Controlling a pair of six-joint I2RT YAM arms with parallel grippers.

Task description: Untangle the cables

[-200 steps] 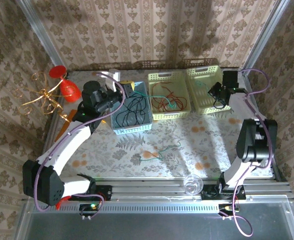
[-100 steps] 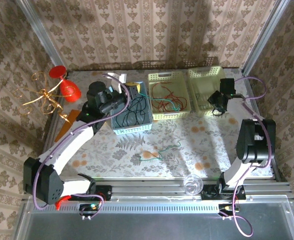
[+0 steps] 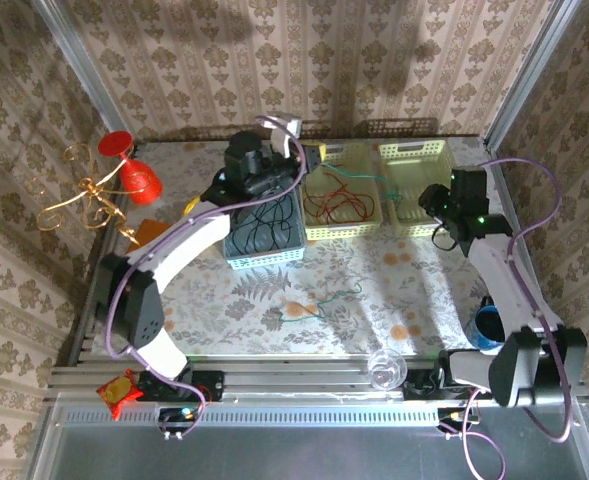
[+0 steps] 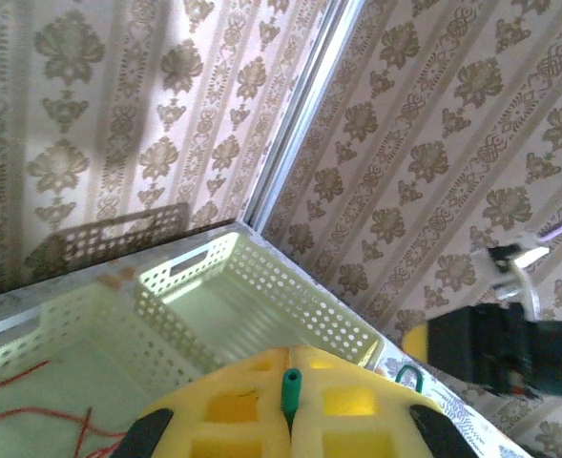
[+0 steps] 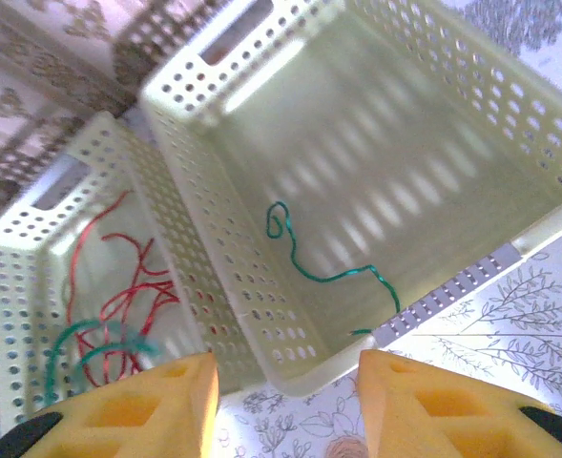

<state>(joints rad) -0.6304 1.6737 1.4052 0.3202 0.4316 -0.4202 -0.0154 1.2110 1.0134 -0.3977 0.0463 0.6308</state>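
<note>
The green cable's end goes across in my left gripper toward the cream basket beyond the red cables next for release, since the basket already holds a green cable.
My left gripper is shut on the end of a green cable, pinched between its yellow pads. It hovers over the left rim of the middle cream basket. That basket holds red cables, and the green strand from my left gripper hangs over it. Black cables lie in the blue basket. Another green cable lies in the right cream basket. A further green cable rests on the table. My right gripper stands open above that basket's near corner, holding nothing.
A curly gold wire stand with red pieces is at the left edge. A clear cup sits on the front rail and a blue cup at the right. An orange packet lies near the left base.
My left arm swung right, from over the blue basket to the middle basket's left rim. My right arm drew back from the right basket toward the near side.
</note>
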